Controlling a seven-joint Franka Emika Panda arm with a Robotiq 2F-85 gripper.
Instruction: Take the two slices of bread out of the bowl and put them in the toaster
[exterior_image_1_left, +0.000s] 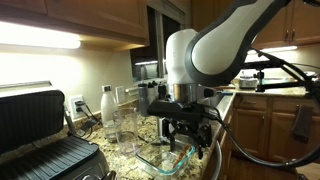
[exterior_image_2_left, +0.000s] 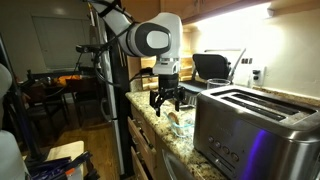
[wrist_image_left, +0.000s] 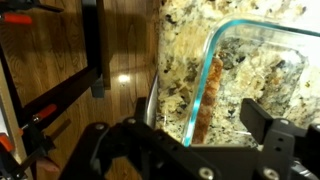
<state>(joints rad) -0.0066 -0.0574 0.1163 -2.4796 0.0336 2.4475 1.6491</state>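
Note:
The tan-brown slice of bread is already standing between my open fingers. I need to keep my gripper over the bowl and close it on the slice's upper edge (wrist_image_left: 205, 104) next.
My gripper (exterior_image_1_left: 188, 135) hangs open just above the clear glass bowl (exterior_image_1_left: 160, 158) at the granite counter's edge; it also shows in an exterior view (exterior_image_2_left: 165, 103). In the wrist view the bowl's teal rim (wrist_image_left: 230, 32) runs under the open fingers (wrist_image_left: 200, 135), and one tan-brown slice of bread (wrist_image_left: 207, 95) stands on edge against the bowl's wall, between the fingers. I cannot make out a second slice. The brushed-steel toaster (exterior_image_2_left: 250, 125) stands on the same counter, close to the camera, with its slots on top.
A black ridged contact grill (exterior_image_1_left: 40, 140) lies open beside the bowl. Tall clear glasses (exterior_image_1_left: 122, 125) and a white bottle (exterior_image_1_left: 106, 103) stand behind the bowl. The counter's edge drops to a wooden floor (wrist_image_left: 60, 70). Cabinets hang overhead.

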